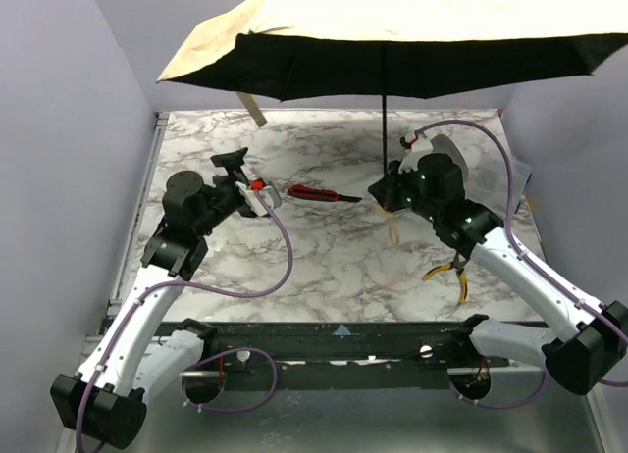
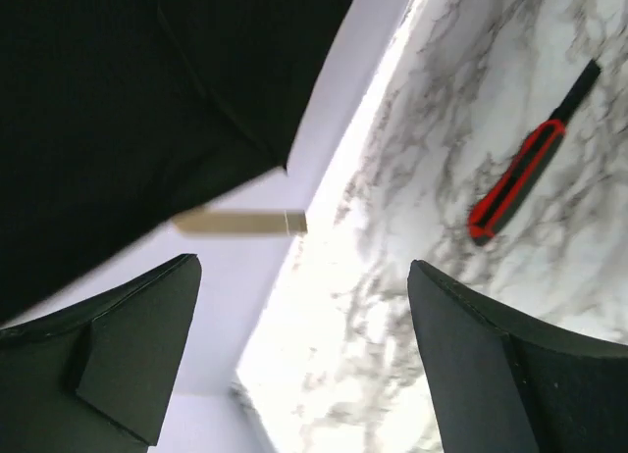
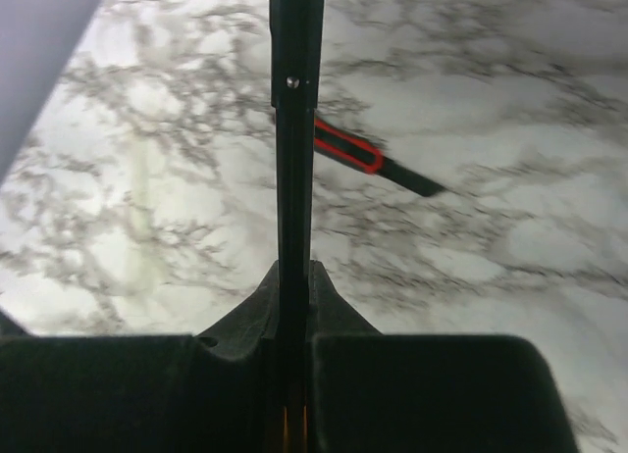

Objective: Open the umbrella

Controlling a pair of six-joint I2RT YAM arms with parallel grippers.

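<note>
The umbrella's canopy is spread open, so my right gripper will lower the umbrella's stem until the beige handle touches the bare marble below, then release it.
The umbrella (image 1: 392, 22) is spread open above the far half of the table, tan outside, black lining. Its thin black shaft (image 1: 384, 129) runs down to my right gripper (image 1: 385, 190), which is shut on it; in the right wrist view the shaft (image 3: 294, 129) stands clamped between the jaws. A beige piece (image 1: 392, 226) hangs below the gripper, likely the handle. My left gripper (image 1: 234, 163) is open and empty, left of the shaft, under the canopy's edge; in its wrist view the black lining (image 2: 118, 100) and a tan strap (image 2: 240, 222) show.
A red-handled cutter (image 1: 314, 192) lies on the marble table (image 1: 324, 276) between the grippers; it also shows in the left wrist view (image 2: 520, 183) and the right wrist view (image 3: 368, 161). Yellow-handled pliers (image 1: 453, 273) lie under the right arm. Purple walls stand left and behind.
</note>
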